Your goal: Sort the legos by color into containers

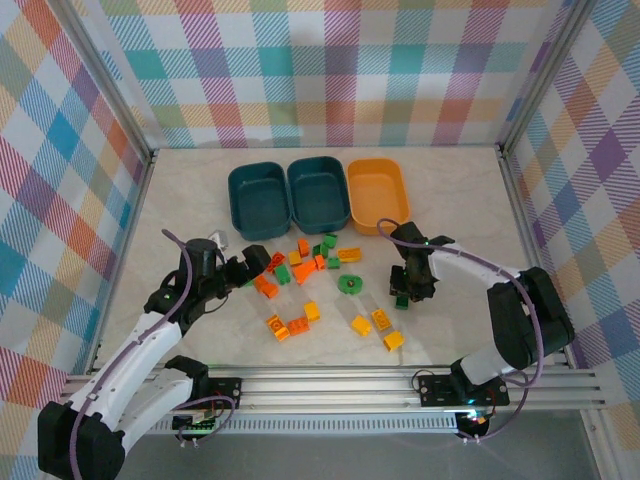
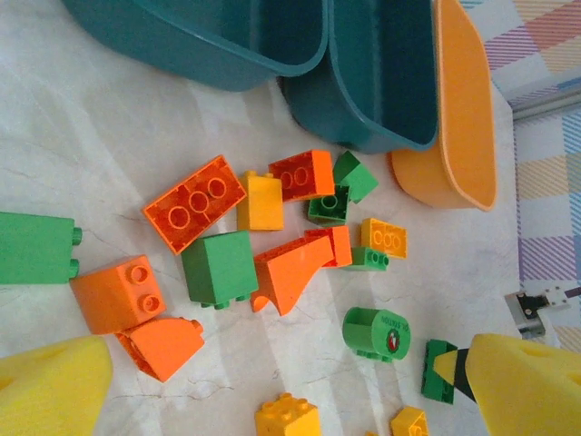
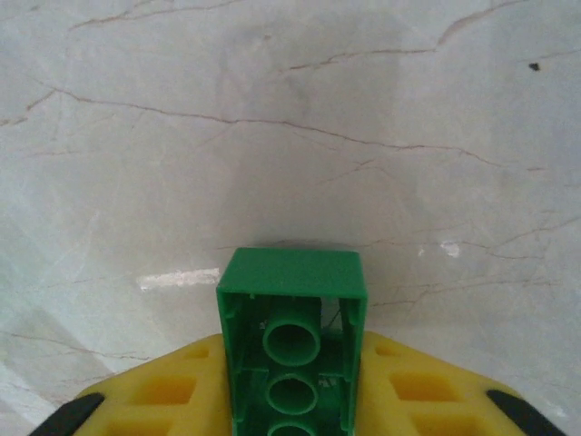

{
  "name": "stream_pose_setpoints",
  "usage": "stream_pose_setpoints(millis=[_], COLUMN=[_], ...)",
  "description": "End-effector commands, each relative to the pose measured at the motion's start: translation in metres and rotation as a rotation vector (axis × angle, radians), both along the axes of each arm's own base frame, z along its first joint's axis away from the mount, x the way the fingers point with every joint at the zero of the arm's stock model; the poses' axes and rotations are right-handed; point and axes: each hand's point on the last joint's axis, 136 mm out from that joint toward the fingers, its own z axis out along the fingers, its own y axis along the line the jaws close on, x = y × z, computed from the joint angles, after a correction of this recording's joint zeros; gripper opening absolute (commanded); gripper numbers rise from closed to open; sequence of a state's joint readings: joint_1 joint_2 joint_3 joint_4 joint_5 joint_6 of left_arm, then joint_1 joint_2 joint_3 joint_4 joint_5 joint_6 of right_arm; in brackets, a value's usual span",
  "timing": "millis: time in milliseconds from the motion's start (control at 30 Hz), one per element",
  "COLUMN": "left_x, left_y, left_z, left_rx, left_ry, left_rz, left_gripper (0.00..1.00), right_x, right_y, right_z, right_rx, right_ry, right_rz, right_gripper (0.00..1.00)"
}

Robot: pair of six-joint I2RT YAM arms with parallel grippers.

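Observation:
I will lift the green brick with my right gripper above the rim of the empty orange-yellow tub, which is outward of it, then move outward over the tub's opening and release.
The legos, small orange, yellow and green bricks, lie scattered in front of three containers: two dark teal tubs and an orange-yellow tub. My right gripper is down at the table to the right of the pile, shut on a green brick that sits hollow side up between its yellow fingers. My left gripper hangs open over the pile's left side. From the left wrist, a round green piece and orange bricks lie beyond the open gripper.
All three tubs look empty. Several yellow and orange bricks lie nearer the front rail. Checkered walls enclose the table on three sides.

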State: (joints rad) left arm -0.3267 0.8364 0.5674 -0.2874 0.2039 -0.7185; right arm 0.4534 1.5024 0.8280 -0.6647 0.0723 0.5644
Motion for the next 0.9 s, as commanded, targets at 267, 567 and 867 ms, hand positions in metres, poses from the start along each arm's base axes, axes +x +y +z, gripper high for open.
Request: stream_pose_setpoints(millis=[267,567,867], left_x=[-0.018,-0.028,-0.025], left_y=[0.006,0.019,0.027], left_z=[-0.005,-0.02,-0.022], left_rx=[0.008,0.053,0.089], left_ry=[0.023,0.074,0.076], left_rz=[0.005,0.049,0.091], left_gripper=[1.0,1.0,1.0], right_x=[0.017,0.053,0.13], right_y=[-0.004,0.003,0.021], right_z=[0.017,0.046,0.121], right_rx=[-0.043,-0.068,-0.04], right_ry=[-0.097,-0.198,-0.407], right_rz=[0.019,0.053,0.077], right_gripper=[0.15,0.13,0.12])
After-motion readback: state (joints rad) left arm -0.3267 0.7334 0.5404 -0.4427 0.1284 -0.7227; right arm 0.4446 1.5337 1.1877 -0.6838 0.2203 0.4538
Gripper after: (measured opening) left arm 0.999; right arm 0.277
